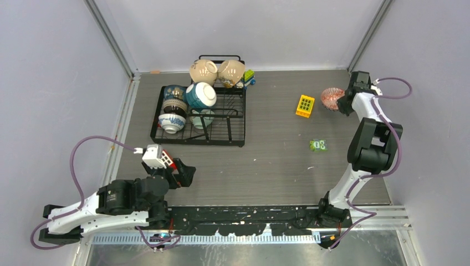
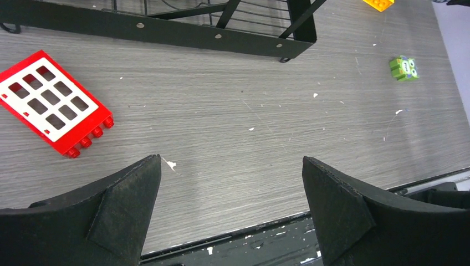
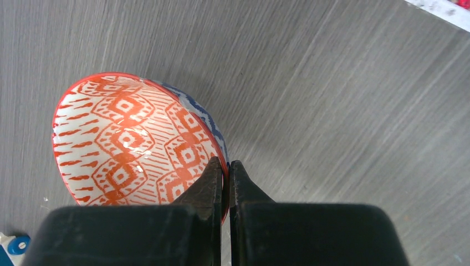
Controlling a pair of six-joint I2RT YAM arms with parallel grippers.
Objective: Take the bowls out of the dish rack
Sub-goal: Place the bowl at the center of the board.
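I should lower the red-patterned bowl with my right gripper onto the bare table (image 1: 332, 100) (image 3: 145, 148) beside the yellow block, because that spot is clear of the rack.
The black wire dish rack (image 1: 233, 138) stands at the table's back left, holding several bowls: two cream ones (image 1: 203, 71) on the raised back, a teal-and-white one (image 1: 200, 95), and blue-patterned ones (image 1: 171, 122) at the left. My right gripper (image 3: 225, 166) is shut on the rim of a red-patterned bowl (image 3: 127, 138) with a blue outside, far right near the back wall (image 1: 331, 98). My left gripper (image 2: 231, 166) hangs open over bare table near the front edge, below the rack's front bar (image 2: 166, 30).
A red window block (image 2: 52, 102) lies left of my left gripper. A yellow block (image 1: 305, 105) and a small green toy (image 1: 317, 145) sit between rack and right arm. Another toy (image 1: 249, 77) rests by the rack's back right corner. Grey walls enclose the table.
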